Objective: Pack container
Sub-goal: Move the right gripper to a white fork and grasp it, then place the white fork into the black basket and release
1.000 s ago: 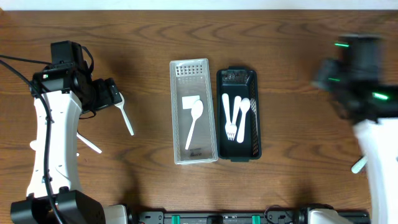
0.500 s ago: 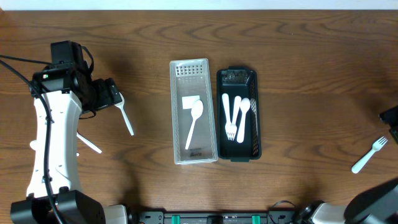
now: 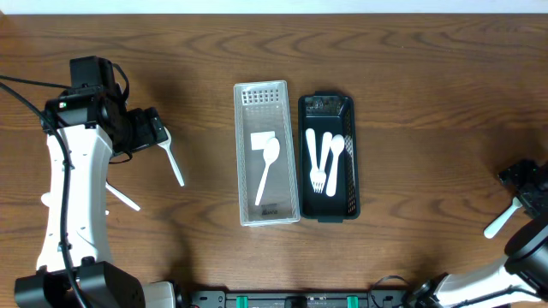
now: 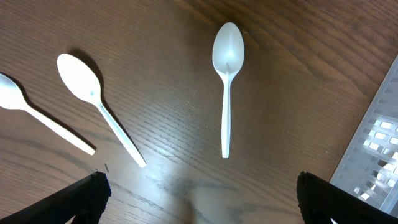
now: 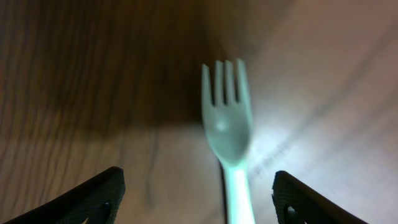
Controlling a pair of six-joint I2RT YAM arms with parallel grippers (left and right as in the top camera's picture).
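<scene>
The white fork's handle already runs between my right gripper's open fingers, so they will next lower and close at the narrow neck behind its tined head (image 5: 236, 172).
A clear container (image 3: 267, 154) holds a white spoon and a white card. Beside it, the black container (image 3: 328, 156) holds a fork and spoons. My left gripper (image 3: 151, 130) hangs open over loose white spoons; the left wrist view shows one spoon (image 4: 226, 87) straight ahead and two more (image 4: 99, 106) (image 4: 37, 121) to the left, none of them between the fingers (image 4: 87, 199). My right gripper (image 3: 524, 185) is open at the right table edge over a white fork (image 3: 498, 221). In the right wrist view the fork (image 5: 227, 130) lies tines away, with its handle running between the jaws (image 5: 199, 199).
The clear container's perforated rim (image 4: 376, 143) shows at the right edge of the left wrist view. Bare wooden table surrounds both containers. The left arm's white links and cables run down the left side.
The right arm swung from the upper right, came down the right side, and now sits low over the fork with its jaws wider. The left arm and the spoons have not moved.
</scene>
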